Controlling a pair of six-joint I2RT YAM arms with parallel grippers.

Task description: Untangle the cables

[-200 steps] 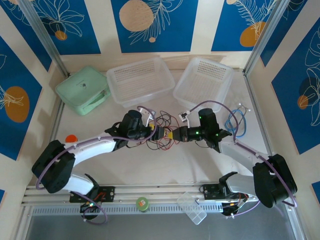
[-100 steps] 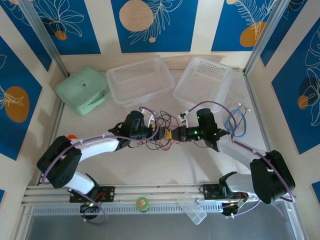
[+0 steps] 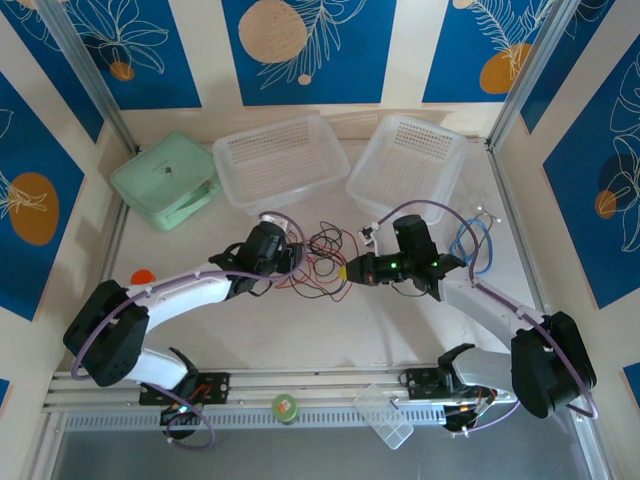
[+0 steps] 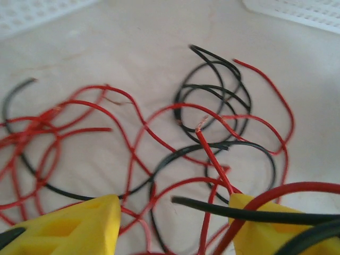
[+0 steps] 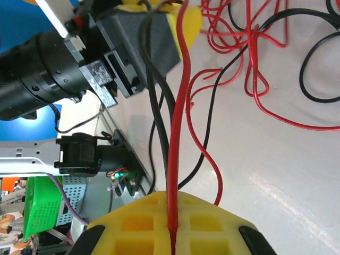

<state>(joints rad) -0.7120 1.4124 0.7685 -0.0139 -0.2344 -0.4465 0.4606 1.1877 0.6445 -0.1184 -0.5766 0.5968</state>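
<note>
The red cable point(image 5: 179, 106) will be let go clear of the pile, as my right gripper next tilts down and away from the tangle to the bare tabletop below it.
A tangle of thin red and black cables point(image 3: 322, 262) lies mid-table between both arms. My left gripper point(image 3: 297, 262) sits at the tangle's left edge. In the left wrist view its yellow fingers point(image 4: 79, 223) stand apart, so the left gripper point(image 4: 174, 212) is open, with red and black strands point(image 4: 212, 122) crossing the gap; a black strand and a thick red one rest on the right finger. My right gripper point(image 3: 347, 271) is at the tangle's right edge. The right gripper point(image 5: 172, 199) is shut on a red cable point(image 5: 179, 106) that runs taut toward the left gripper's body point(image 5: 133, 42).
Two clear perforated baskets point(image 3: 280, 160) point(image 3: 408, 158) stand at the back, with a mint green case point(image 3: 165, 180) to their left. A blue coiled cable point(image 3: 470, 245) lies right of the right arm. A green tape roll point(image 3: 285, 407) and a small clear box point(image 3: 390, 420) sit on the front rail.
My left gripper has drawn back to the left, away from the right gripper, and its jaws have opened. The right gripper stays shut on the red cable, nearly in place.
</note>
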